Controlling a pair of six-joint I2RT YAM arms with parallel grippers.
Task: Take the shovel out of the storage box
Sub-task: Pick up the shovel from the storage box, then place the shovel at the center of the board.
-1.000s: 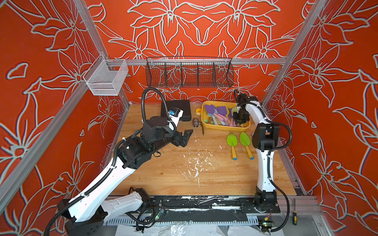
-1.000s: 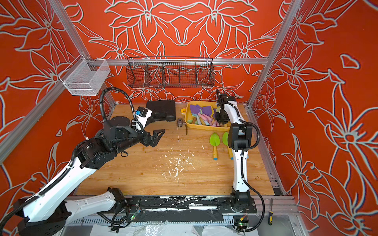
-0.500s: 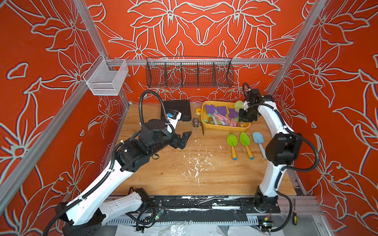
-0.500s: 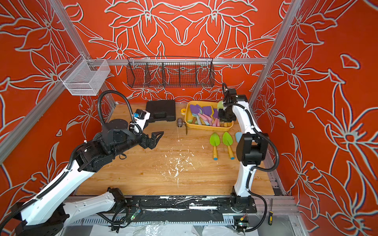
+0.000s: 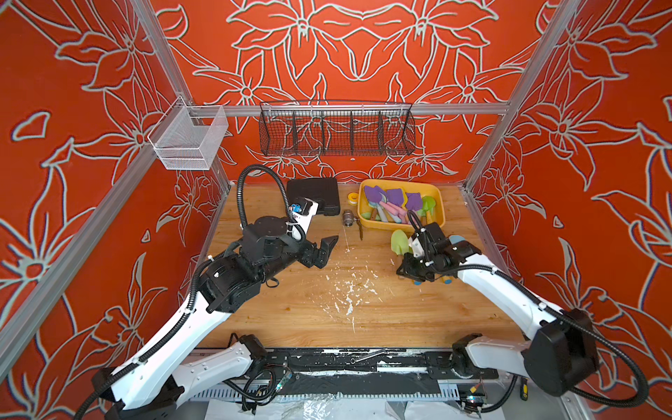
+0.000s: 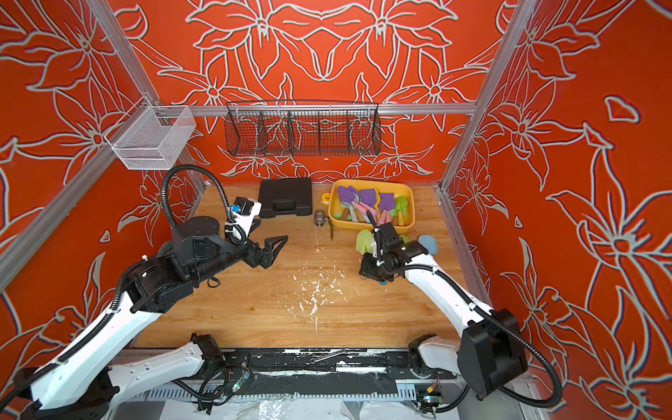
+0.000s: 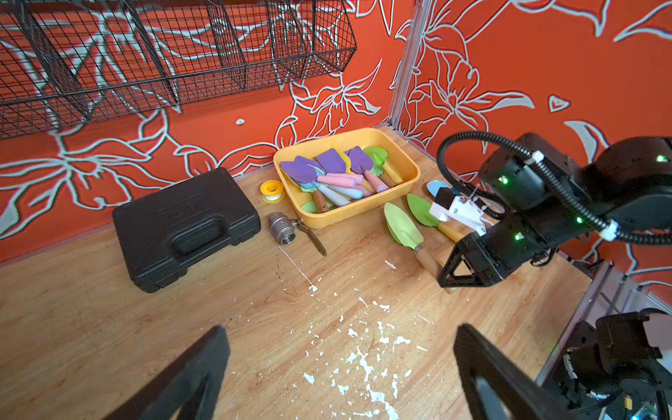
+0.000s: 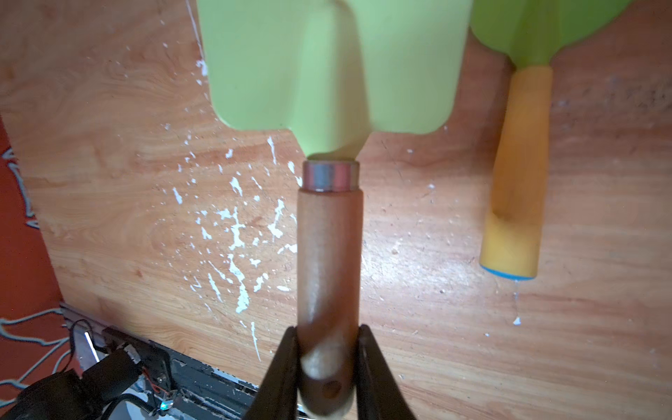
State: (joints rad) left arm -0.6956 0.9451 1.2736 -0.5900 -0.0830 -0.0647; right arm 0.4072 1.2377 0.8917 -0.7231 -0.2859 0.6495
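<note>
My right gripper should go almost straight down to the tabletop and let go of the light green shovel, because there is bare wood beside the yellow handle.
The yellow storage box (image 5: 440, 209) (image 6: 371, 183) (image 7: 345, 215) stands at the back right of the wooden table and holds several shovels with purple and green blades. In front of it my right gripper (image 8: 329, 349) (image 5: 411, 269) (image 6: 369, 270) is shut on the brown wooden handle of a light green shovel (image 8: 327, 65) (image 5: 399, 242) (image 7: 402, 225), low over the table. A second green shovel (image 8: 516, 182) (image 7: 422, 211) with a yellow handle and a blue shovel (image 5: 456, 239) (image 6: 427, 243) lie beside it. My left gripper (image 5: 323, 251) (image 6: 271, 249) (image 7: 342, 329) hangs open over the table's left half, holding nothing.
A black tool case (image 5: 312, 194), a metal valve (image 5: 348, 218) and a yellow tape roll (image 5: 352, 197) sit left of the box. A black wire basket (image 5: 336, 131) and a white mesh basket (image 5: 189, 140) hang on the frame. White flecks mark the table's middle.
My right arm has swung from the box's far end forward to the table, where it now grips the green shovel's handle. A blue shovel has come into view on the table, where the right arm had hidden it. The left arm barely moved.
</note>
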